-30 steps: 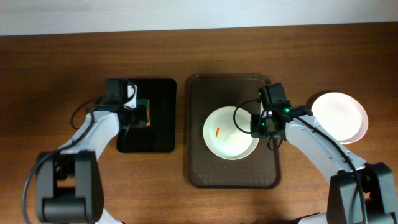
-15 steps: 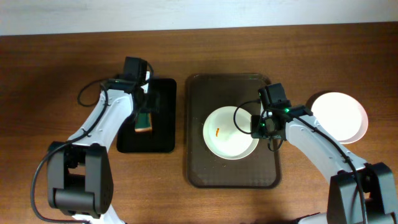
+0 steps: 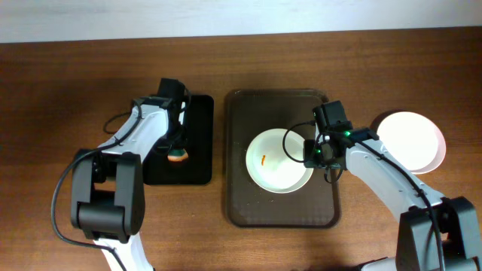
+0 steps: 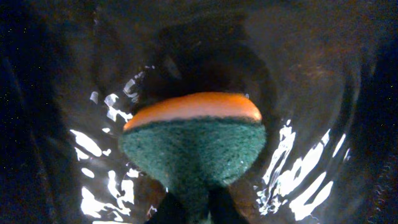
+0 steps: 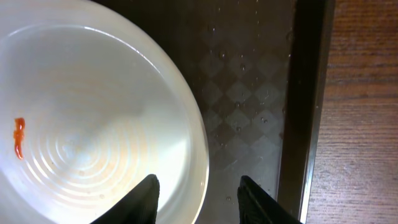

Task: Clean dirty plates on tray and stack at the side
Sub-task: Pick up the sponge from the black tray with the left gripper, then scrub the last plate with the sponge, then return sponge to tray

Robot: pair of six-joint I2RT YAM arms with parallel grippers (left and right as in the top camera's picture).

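Next I will lower my right gripper toward the brown tray (image 3: 245,203), astride the plate's rim (image 3: 310,172), and close it, because that rim already runs between its two open fingers.
A white plate (image 3: 279,162) with a small orange smear (image 3: 263,159) lies on the dark brown tray (image 3: 245,203). It fills the left of the right wrist view (image 5: 93,118), smear (image 5: 18,137) at far left. My right gripper (image 5: 198,190) is open, its fingers astride the plate's right rim; it also shows in the overhead view (image 3: 310,153). A second white plate (image 3: 413,140) sits on the table at the right. My left gripper (image 3: 176,150) is shut on a green and orange sponge (image 4: 193,146) over the black tray (image 3: 192,169).
The black tray is wet and glossy under the sponge in the left wrist view (image 4: 311,180). Wet drops lie on the brown tray's checkered floor (image 5: 249,93). Bare wooden table (image 3: 68,113) lies left of the black tray and in front.
My left gripper has gone down and closed on the sponge over the black tray. The right arm and the plates have not moved.
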